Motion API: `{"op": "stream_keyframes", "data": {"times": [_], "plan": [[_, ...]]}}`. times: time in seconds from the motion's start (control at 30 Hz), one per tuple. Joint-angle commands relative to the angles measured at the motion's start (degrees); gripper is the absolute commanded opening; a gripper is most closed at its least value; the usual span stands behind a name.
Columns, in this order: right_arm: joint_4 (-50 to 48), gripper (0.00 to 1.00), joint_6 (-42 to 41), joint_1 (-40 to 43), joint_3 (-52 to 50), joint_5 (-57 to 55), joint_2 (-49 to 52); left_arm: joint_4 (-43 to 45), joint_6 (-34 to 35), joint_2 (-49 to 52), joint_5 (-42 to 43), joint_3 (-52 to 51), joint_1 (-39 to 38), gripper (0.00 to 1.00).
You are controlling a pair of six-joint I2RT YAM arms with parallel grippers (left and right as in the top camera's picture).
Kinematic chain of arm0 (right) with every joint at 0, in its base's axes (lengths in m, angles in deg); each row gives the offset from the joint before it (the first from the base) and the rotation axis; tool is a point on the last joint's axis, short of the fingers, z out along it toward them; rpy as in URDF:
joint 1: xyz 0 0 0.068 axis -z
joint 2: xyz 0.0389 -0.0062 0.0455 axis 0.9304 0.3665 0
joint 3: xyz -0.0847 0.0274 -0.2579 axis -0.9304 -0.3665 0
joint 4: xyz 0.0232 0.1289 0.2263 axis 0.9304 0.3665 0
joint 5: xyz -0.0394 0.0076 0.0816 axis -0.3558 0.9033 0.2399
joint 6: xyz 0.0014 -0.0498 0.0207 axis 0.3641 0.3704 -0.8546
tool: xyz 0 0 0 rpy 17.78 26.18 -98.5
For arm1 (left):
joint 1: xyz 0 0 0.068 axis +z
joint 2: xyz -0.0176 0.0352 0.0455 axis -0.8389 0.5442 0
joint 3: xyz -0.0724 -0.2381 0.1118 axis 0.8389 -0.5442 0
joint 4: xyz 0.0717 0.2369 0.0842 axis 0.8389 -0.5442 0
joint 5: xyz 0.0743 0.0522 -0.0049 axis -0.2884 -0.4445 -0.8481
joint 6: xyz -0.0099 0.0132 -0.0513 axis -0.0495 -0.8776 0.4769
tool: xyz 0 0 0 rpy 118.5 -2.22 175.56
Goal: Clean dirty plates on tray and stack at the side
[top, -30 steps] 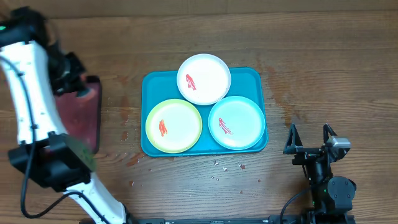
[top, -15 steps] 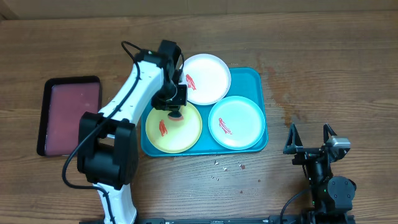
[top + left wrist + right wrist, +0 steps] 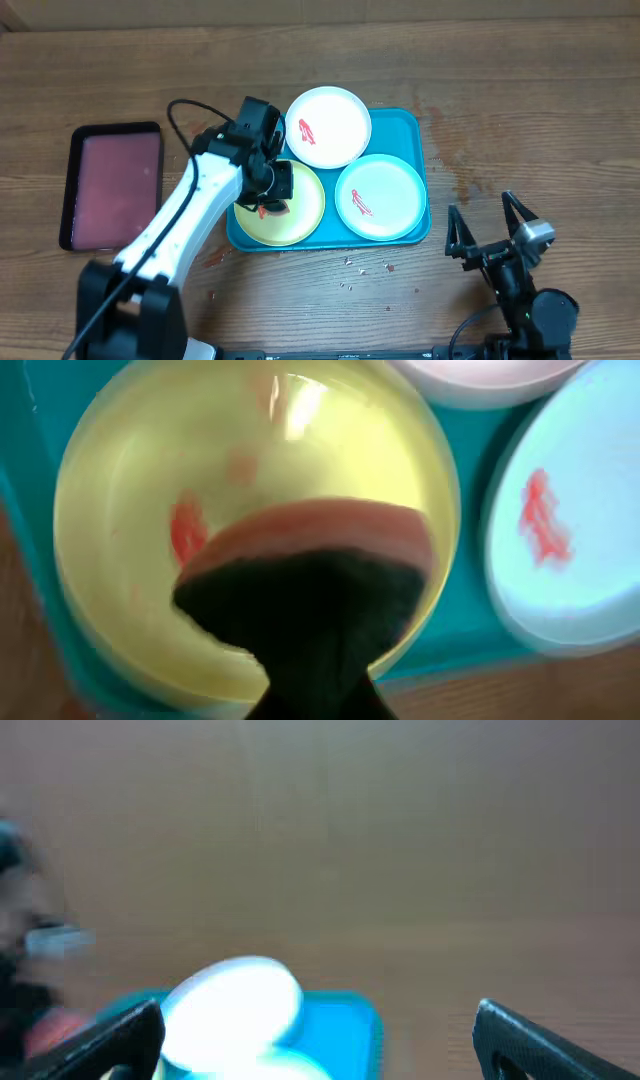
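The left gripper lowers the pink sponge next onto the yellow-green plate [image 3: 140,470] beside its red smear to release it, since the sponge still hangs above that plate.
The turquoise tray [image 3: 410,125] holds three plates: white [image 3: 335,120] at the back, yellow-green [image 3: 305,205] front left, pale mint [image 3: 390,195] front right. The white and mint plates each bear a red smear. My left gripper [image 3: 272,190] is shut on a dark sponge with a pink face [image 3: 310,560], held over the yellow-green plate [image 3: 140,470] next to its red smear [image 3: 185,530]. The mint plate [image 3: 575,510] shows at the right of the left wrist view. My right gripper [image 3: 477,205] is open and empty over bare table, right of the tray. Its view shows the white plate [image 3: 235,1000], blurred.
A smaller black-rimmed dark red tray [image 3: 110,185] lies at the left of the table. Small crumbs [image 3: 350,265] and red stains lie on the wood in front of the turquoise tray. The left arm stretches from the front left across to the plates.
My left arm has swung from the dark red tray to the yellow-green plate and has drawn back and lower over it. My right gripper has shifted slightly and turned.
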Motion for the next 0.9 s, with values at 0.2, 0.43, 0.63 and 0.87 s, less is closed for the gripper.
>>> {"op": "stream_keyframes", "data": {"times": [0.2,0.43,0.63,0.87], "plan": [[39.78,1.0,4.92,2.27,50.27,14.58,32.83,11.04,0.24,-1.86,-0.39,-6.71,-0.37,0.04],[33.81,0.53,-9.49,-2.67,64.74,33.07,68.87,11.19,3.43,4.59,-3.87,-6.71,-0.26,0.04],[44.89,0.48,-16.11,-25.14,75.67,4.74,98.27,11.34,3.43,4.59,-3.89,-6.71,-0.26,0.04],[46.4,0.46,-11.06,-27.52,84.76,5.35,111.27,11.06,3.43,4.59,-3.89,-6.71,-0.26,0.04]]}}
